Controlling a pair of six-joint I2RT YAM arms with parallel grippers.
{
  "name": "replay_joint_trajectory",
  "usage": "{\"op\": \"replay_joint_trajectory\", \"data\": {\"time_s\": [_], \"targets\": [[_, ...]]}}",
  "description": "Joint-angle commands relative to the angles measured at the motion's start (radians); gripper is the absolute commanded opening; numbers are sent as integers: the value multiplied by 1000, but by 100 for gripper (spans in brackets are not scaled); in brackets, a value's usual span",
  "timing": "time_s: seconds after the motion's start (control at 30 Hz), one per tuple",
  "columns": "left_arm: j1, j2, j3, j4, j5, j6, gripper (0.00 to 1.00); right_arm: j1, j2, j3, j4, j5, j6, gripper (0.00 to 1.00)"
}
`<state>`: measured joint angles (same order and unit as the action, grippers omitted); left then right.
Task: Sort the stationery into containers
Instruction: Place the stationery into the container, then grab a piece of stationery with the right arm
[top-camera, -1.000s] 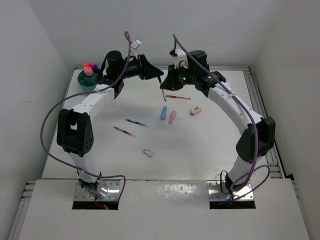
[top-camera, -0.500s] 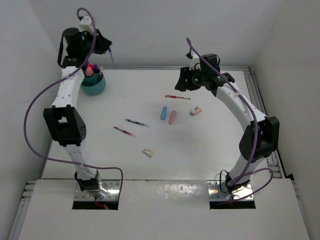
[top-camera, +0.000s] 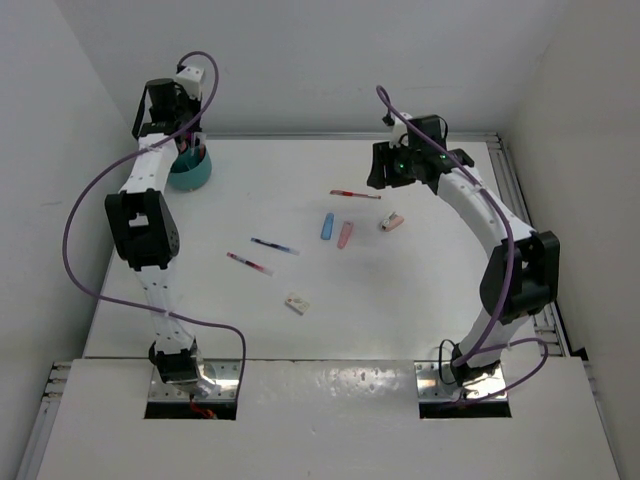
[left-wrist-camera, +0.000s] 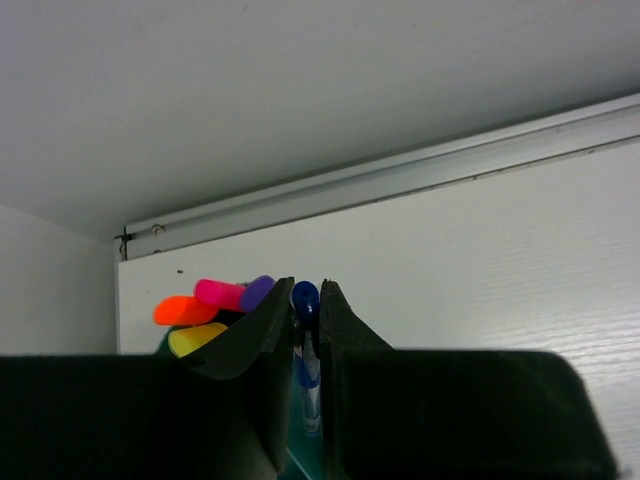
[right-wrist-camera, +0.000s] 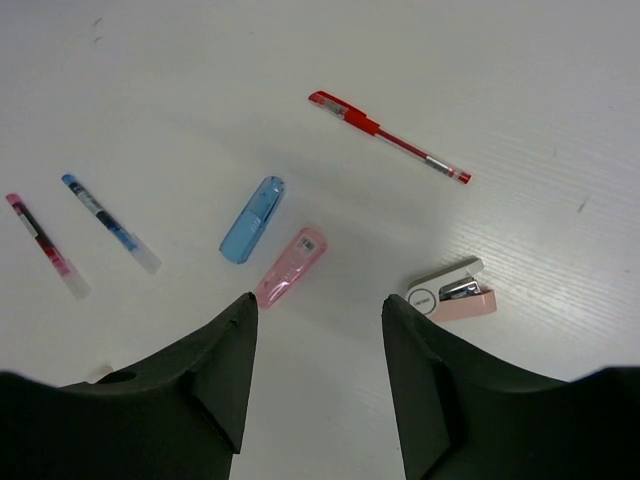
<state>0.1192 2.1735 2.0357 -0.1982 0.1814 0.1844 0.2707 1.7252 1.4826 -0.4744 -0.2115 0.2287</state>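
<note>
The right gripper lowers and turns next so its fingers straddle the red pen's end nearest the stapler (top-camera: 374, 196), because the pen lies slanted to them.
My left gripper (left-wrist-camera: 307, 284) is shut on a thin blue pen (left-wrist-camera: 305, 300) and holds it upright over the teal cup (top-camera: 192, 176) at the table's far left corner. Highlighter ends in orange (left-wrist-camera: 178, 310), pink (left-wrist-camera: 220, 293), purple (left-wrist-camera: 258, 290) and yellow (left-wrist-camera: 195, 338) stick out of the cup just left of the fingers. My right gripper (right-wrist-camera: 318, 300) hangs open above the table with nothing between its fingers. Below it lie a red pen (right-wrist-camera: 390, 138), a blue case (right-wrist-camera: 252, 219), a pink case (right-wrist-camera: 290, 265) and a small pink-and-white stapler (right-wrist-camera: 452, 292).
A blue pen (top-camera: 273, 245) and a pink-red pen (top-camera: 248, 263) lie left of the table's middle. A small white item (top-camera: 296, 304) sits nearer the front. The back wall and a metal rail (left-wrist-camera: 400, 180) run close behind the cup.
The right gripper has opened, released the blue pen and drawn back to the right. The left arm has swung the pen from the table's middle over to the teal cup.
</note>
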Motion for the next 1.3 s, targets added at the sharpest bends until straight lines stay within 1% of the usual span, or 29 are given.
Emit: {"op": "replay_joint_trajectory", "data": {"time_s": [0.0, 0.1, 0.17, 0.2, 0.23, 0.27, 0.3, 0.33, 0.37, 0.4, 0.43, 0.47, 0.5, 0.57, 0.6, 0.7, 0.77, 0.83, 1.0, 1.07, 1.1, 1.27], "targets": [[4, -4, 52, 22, -42, 53, 0, -7, 8, 25, 14, 18, -32, 52], [11, 6, 37, 16, -39, 33, 0, -16, 27, 39, 5, 21, -54, 51], [16, 8, 26, 11, -28, 23, 6, -18, 43, 56, 0, 21, -77, 50], [17, 6, 23, 10, -19, 10, 18, -22, 65, 64, -3, 18, -89, 50], [23, 2, 20, 9, -11, 7, 26, -22, 77, 71, -6, 9, -130, 49], [20, -3, 18, 2, 3, -2, 39, -21, 112, 99, -27, 3, -153, 47], [23, -6, 18, -3, 7, -2, 45, -24, 128, 114, -36, -12, -184, 44], [23, -10, 18, -7, 13, -5, 49, -24, 148, 129, -49, -26, -274, 42], [23, -17, 17, -13, 32, -6, 52, -25, 169, 163, -58, -47, -308, 37], [26, -29, 9, -14, 41, -16, 57, -25, 212, 186, -79, -54, -346, 36], [27, -35, 6, -18, 47, -20, 60, -25, 236, 206, -89, -57, -411, 35], [28, -47, 1, -26, 56, -26, 68, -27, 263, 250, -113, -68, -442, 35], [28, -53, 1, -36, 70, -29, 71, -27, 313, 298, -125, -80, -509, 35], [33, -78, -8, -44, 87, -54, 77, -25, 359, 333, -145, -88, -575, 35], [36, -87, -14, -46, 99, -65, 77, -22, 402, 350, -147, -91, -632, 35], [36, -133, -34, -44, 148, -106, 79, -19, 468, 399, -133, -97, -716, 34], [37, -171, -45, -46, 171, -140, 80, -24, 491, 406, -83, -97, -726, 34], [37, -207, -61, -46, 193, -164, 81, -22, 533, 433, -69, -98, -746, 34], [37, -270, -100, -53, 207, -175, 81, -19, 602, 455, -33, -100, -790, 35], [39, -291, -111, -58, 208, -174, 81, -18, 625, 452, -35, -101, -804, 35], [39, -294, -112, -60, 207, -206, 81, -18, 626, 443, -36, -103, -805, 35], [51, -313, -120, -64, 208, -243, 81, -19, 651, 406, -38, -94, -839, 35]]}}
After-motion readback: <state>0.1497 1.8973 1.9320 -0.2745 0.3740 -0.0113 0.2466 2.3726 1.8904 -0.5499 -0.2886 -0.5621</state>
